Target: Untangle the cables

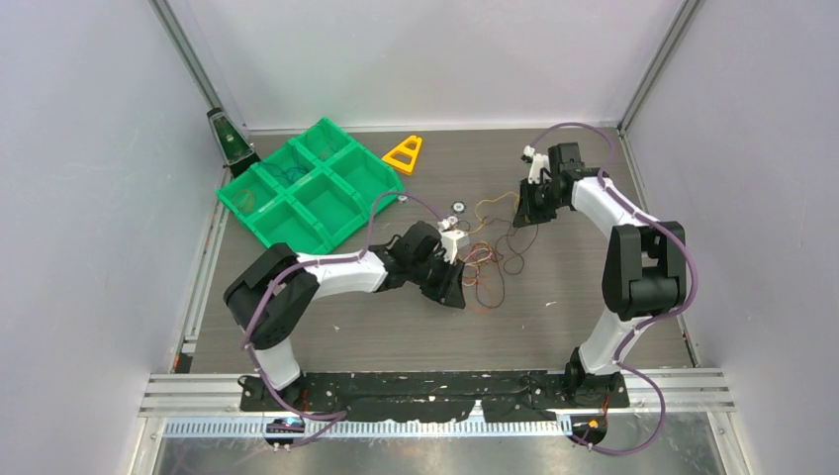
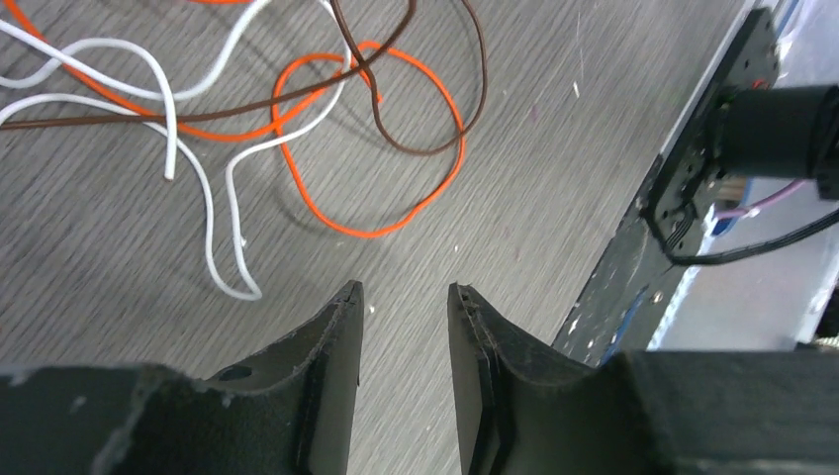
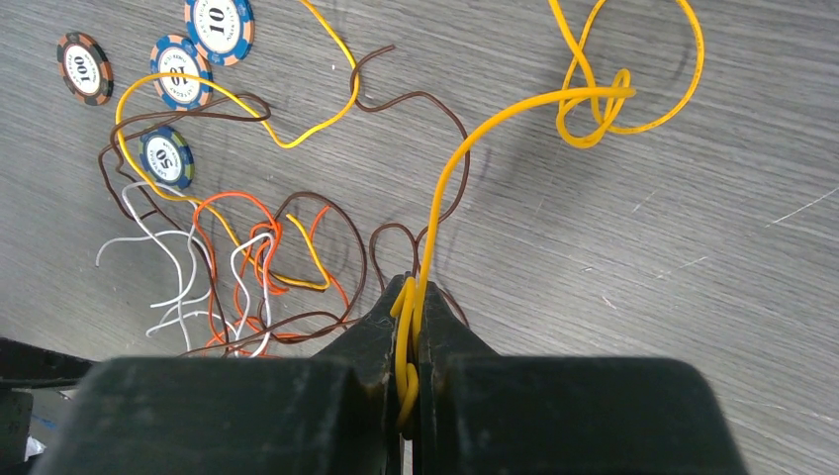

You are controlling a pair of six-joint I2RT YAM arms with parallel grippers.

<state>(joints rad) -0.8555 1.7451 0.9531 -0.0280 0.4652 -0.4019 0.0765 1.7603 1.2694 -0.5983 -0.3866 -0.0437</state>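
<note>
The robot's right gripper will next move down and slightly back beside the brown wire (image 2: 416, 148) to let go of the yellow wire.
The cables (image 1: 487, 265) lie in a loose tangle mid-table: orange, white, dark brown and yellow wires. My right gripper (image 1: 524, 213) is at the tangle's far right. In the right wrist view it (image 3: 409, 289) is shut on a doubled yellow cable (image 3: 465, 148), which runs up to a knotted loop (image 3: 594, 114). My left gripper (image 1: 455, 289) is at the tangle's near left. In the left wrist view it (image 2: 406, 297) is open and empty just above the table. An orange loop (image 2: 435, 188), a white wire (image 2: 210, 208) and a brown wire (image 2: 416, 148) lie beyond its fingertips.
A green compartment tray (image 1: 259, 226) sits at the back left, with a yellow triangle (image 1: 404, 153) beside it. Several poker chips (image 3: 180, 69) lie by the tangle, and two discs (image 1: 458, 206) show from above. The black base rail (image 2: 633, 287) borders the near edge.
</note>
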